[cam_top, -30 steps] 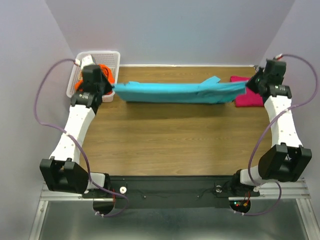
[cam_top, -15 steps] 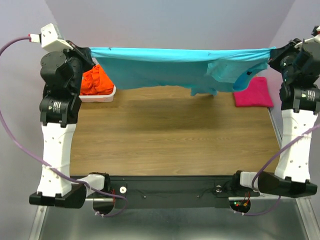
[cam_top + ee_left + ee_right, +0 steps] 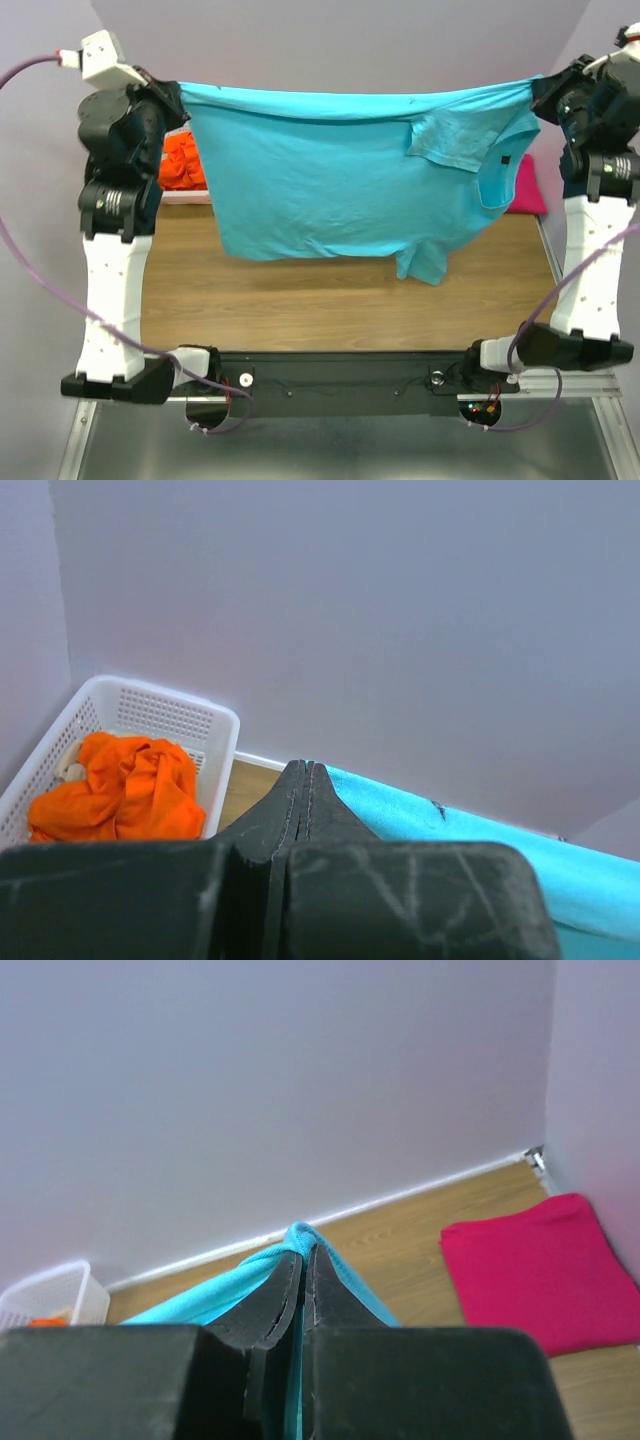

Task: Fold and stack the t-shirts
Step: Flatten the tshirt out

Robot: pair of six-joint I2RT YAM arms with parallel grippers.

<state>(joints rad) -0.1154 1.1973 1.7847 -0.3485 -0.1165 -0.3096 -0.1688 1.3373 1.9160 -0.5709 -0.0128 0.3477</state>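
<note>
The turquoise-blue t-shirt [image 3: 330, 180] hangs spread in the air, so its corner moves down and back in my right gripper next, for release on the bare wooden tabletop.
The turquoise-blue t-shirt [image 3: 330, 180] hangs spread in the air between both raised arms, its lower edge above the wooden table [image 3: 330, 300]. My left gripper [image 3: 172, 97] is shut on its left top corner; the cloth [image 3: 480, 840] shows beside the closed fingers in the left wrist view. My right gripper [image 3: 540, 88] is shut on the right top corner, cloth [image 3: 300, 1235] pinched at the tips. The folded magenta-pink t-shirt [image 3: 528, 188] lies at the table's back right, also in the right wrist view [image 3: 540, 1270]. The orange t-shirt [image 3: 182, 160] lies crumpled in the basket.
A white lattice basket [image 3: 150, 715] stands at the table's back left corner against the wall. Grey walls close in the back and both sides. The black base rail [image 3: 330, 375] runs along the near edge.
Both arms rose from the table's back to full height. The turquoise shirt went from a bunched band to hanging open and has swung toward the near side.
</note>
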